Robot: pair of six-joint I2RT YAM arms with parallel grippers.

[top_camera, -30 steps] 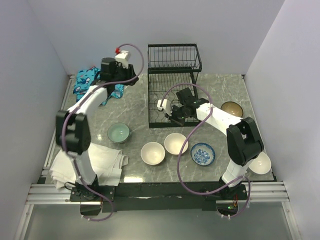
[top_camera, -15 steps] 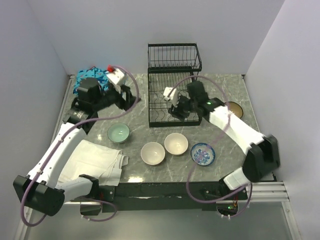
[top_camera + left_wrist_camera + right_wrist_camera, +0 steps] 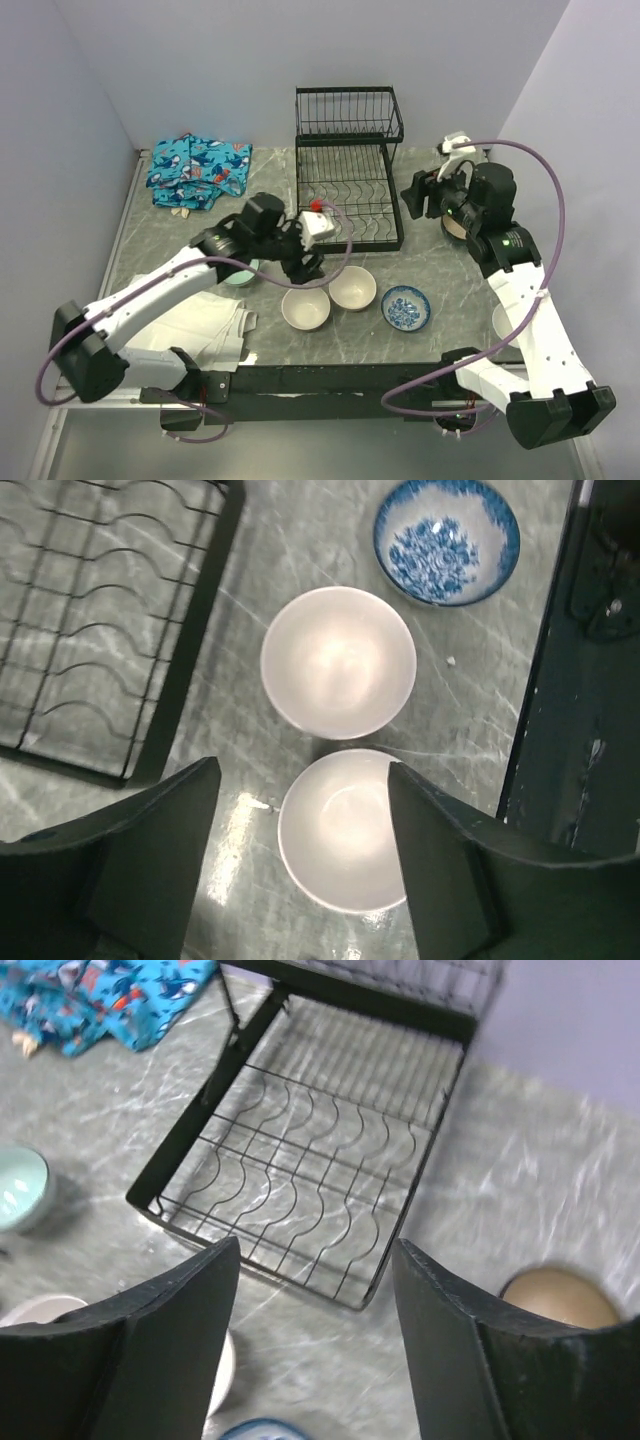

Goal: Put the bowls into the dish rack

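Note:
I will sweep my left gripper down astride the farther cream bowl's clear near rim, as the bowl is below it and to its right in the top view.
The black wire dish rack (image 3: 345,195) stands at the back centre with nothing in it. Two cream bowls (image 3: 306,307) (image 3: 352,287) and a blue-and-white bowl (image 3: 406,307) sit in front of it. A pale green bowl (image 3: 238,272) is partly hidden under my left arm. My left gripper (image 3: 300,265) hangs open above the nearer cream bowl (image 3: 342,830), apart from it. My right gripper (image 3: 418,195) is open in the air right of the rack (image 3: 310,1160). A brown bowl (image 3: 560,1295) lies below it to the right.
A blue patterned cloth (image 3: 195,170) lies at the back left and a white towel (image 3: 200,320) at the front left. Another pale bowl (image 3: 500,322) shows beside my right arm near the front right edge. Walls close in three sides.
My left arm swung from the back left by the cloth to above the cream bowls. My right arm left the rack and moved right. Both grippers opened.

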